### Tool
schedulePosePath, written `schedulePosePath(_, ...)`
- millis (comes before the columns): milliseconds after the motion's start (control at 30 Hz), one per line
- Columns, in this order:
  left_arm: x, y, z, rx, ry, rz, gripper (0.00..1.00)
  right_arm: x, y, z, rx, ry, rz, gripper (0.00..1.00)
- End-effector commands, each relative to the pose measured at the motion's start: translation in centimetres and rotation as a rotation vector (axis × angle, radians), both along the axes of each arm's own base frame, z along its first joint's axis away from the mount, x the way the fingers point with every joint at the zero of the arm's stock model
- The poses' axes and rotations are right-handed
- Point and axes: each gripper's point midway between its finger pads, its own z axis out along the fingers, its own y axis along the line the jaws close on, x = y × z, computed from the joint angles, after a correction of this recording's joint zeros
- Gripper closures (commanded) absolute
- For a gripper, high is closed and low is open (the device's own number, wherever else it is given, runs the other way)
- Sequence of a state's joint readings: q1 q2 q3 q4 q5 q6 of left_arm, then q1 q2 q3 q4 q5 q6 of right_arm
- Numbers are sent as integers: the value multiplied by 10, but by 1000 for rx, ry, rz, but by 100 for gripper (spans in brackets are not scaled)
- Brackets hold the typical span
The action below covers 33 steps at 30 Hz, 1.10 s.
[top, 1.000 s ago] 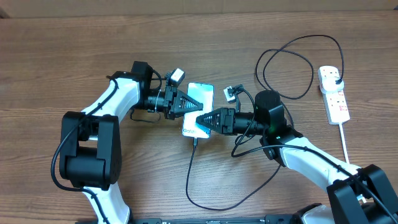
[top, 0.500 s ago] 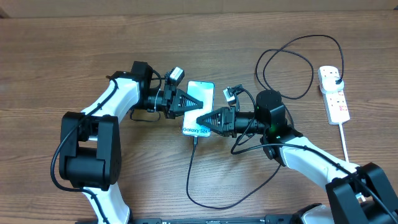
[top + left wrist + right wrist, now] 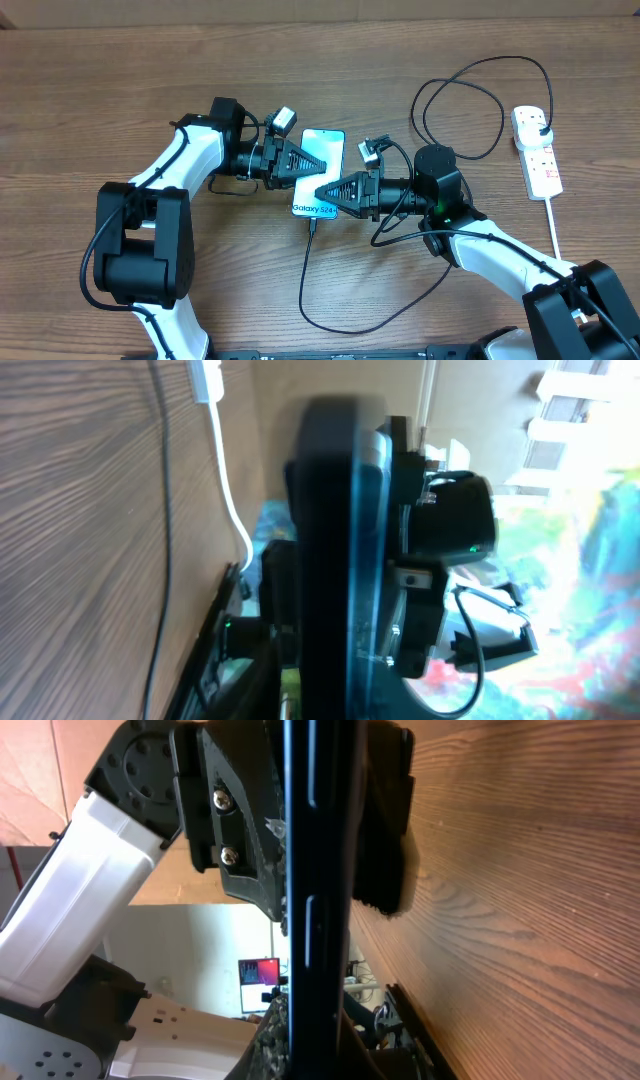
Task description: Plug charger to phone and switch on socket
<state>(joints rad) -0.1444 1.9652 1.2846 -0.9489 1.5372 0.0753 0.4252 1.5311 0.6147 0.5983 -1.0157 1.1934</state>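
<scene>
My right gripper brings the phone (image 3: 330, 145) down toward the right in the overhead view next and releases it. This is because bare tabletop lies below on that side.
The phone (image 3: 330, 145) is held up off the table with its screen lit, between my two grippers. My right gripper (image 3: 322, 193) is shut on its lower part; in the right wrist view the phone (image 3: 315, 870) runs edge-on into the jaws. My left gripper (image 3: 318, 165) reaches over the phone's left edge, and in the left wrist view a thin gap shows beside the phone (image 3: 330, 560), so its jaws stand slightly open. The charger cable (image 3: 305, 280) enters the phone's bottom end (image 3: 313, 224). Its black plug (image 3: 541, 126) sits in the white socket (image 3: 537, 150) at the far right.
The black cable loops near the front edge (image 3: 335, 330) and again at the back right (image 3: 470, 100). The socket's white cord (image 3: 556, 235) runs toward the front right. Both arms meet over the wooden table (image 3: 100, 80) at its middle.
My right gripper has closed onto the phone. My left gripper's jaws have parted a little off it. The phone's "Galaxy" text now shows.
</scene>
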Motion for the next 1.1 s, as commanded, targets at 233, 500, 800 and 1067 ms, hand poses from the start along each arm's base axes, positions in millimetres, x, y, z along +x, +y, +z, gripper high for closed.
schedulePosePath(233, 0, -1, -11, 70, -37, -10, 39, -10, 5, 19, 30, -113, 73, 96)
schedulePosePath(500, 1, 0, -12, 75, -42, -8, 38, -4, 0, -9, -60, -35, 13, 96)
schedulePosePath(800, 22, 6, -13, 67, -207, 25, 0, 4, -20, -39, -173, -75, -23, 96)
schedulePosePath(1067, 45, 25, -70, 421, -325, 60, 0, 10, -38, -79, -354, -12, -121, 96)
